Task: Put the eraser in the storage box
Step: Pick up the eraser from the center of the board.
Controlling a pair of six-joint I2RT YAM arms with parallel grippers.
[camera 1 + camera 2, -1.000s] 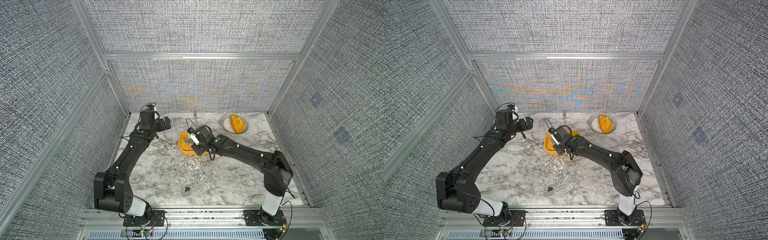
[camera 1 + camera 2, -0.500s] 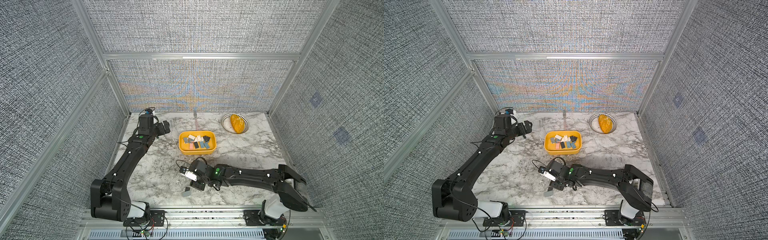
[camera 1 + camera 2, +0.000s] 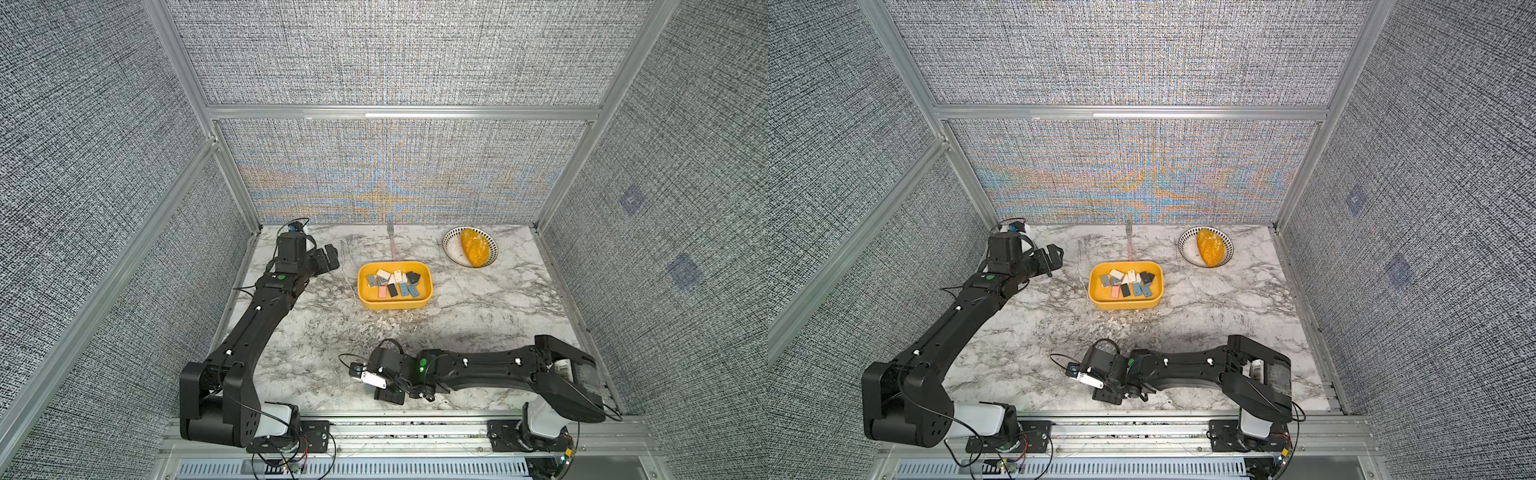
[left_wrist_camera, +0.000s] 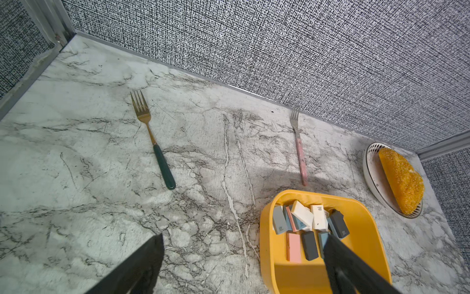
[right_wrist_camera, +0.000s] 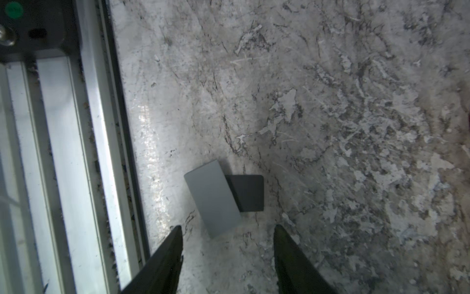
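My right gripper moves down onto the middle of the grey eraser and closes across its long sides next. Its narrow width fits between the spread fingers.
A grey eraser lies near the table's front rail, with a second, dark eraser partly under it. My right gripper hovers just short of it, open, nothing between its fingers. In both top views that gripper points down at the front of the table and hides the eraser. The yellow storage box sits mid-table with several erasers inside. My left gripper hangs open and empty to the box's left.
A white patterned bowl holding an orange sponge stands at the back right. A pink-handled fork lies behind the box, and a green-handled fork lies farther left. The metal front rail runs close beside the eraser.
My right arm swung from over the storage box to the table's front and came down over the grey eraser. The left arm barely shifted.
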